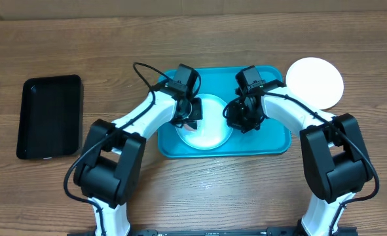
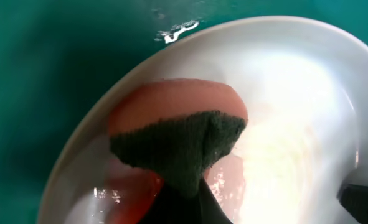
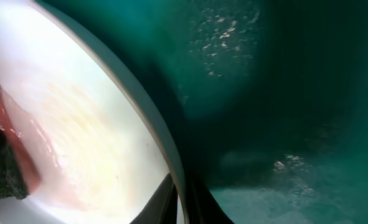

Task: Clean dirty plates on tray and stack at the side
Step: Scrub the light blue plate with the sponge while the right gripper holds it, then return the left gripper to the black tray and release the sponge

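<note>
The empty black tray (image 1: 54,123) is to the left of my left gripper in the overhead view. I will lift my left gripper next, move it across to the tray, and lower it to release the sponge inside.
A plate (image 1: 214,133) with a white centre and a pale rim lies in the teal tray (image 1: 272,141). My left gripper (image 1: 190,120) is shut on an orange sponge with a dark green scrub side (image 2: 177,143) and presses it onto the plate (image 2: 296,93), which shows reddish smears. My right gripper (image 1: 236,118) is shut on the plate's right rim. In the right wrist view its fingers (image 3: 185,206) sit on either side of the rim (image 3: 78,124), over the tray floor (image 3: 283,93). A clean white plate (image 1: 314,82) lies on the table just past the tray's top right corner.
A black rectangular tray (image 1: 49,117) lies at the left of the wooden table. Both arms reach in over the teal tray from the front edge.
</note>
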Tool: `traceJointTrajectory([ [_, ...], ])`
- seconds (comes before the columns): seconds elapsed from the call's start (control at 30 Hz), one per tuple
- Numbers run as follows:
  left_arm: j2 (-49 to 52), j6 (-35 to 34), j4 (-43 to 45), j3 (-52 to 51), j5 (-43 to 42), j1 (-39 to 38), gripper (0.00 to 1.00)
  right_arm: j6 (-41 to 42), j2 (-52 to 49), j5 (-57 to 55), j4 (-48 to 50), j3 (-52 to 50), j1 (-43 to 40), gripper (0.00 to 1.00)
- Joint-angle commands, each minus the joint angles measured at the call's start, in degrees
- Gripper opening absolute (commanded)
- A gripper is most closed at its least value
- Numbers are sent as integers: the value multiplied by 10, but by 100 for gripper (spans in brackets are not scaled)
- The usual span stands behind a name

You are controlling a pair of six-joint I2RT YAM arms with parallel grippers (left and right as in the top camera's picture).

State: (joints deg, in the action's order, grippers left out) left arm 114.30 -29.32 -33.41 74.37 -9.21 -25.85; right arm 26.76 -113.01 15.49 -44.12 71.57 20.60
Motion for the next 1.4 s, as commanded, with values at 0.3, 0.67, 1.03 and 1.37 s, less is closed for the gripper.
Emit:
traceJointTrajectory([
  [0.3,30,156,-12,16,-260,-38,4,3,-25,-29,3,-17,-2,9],
  [0.67,29,68,-89,42,69,-5,4,3,-25,-30,-1,-17,-2,9],
  [1.03,29,41,-179,189,198,3,4,5,-25,-30,17,-17,-2,4],
  [1.37,17,-24,-297,293,197,89,4,1,0,-70,-21,23,1,4],
])
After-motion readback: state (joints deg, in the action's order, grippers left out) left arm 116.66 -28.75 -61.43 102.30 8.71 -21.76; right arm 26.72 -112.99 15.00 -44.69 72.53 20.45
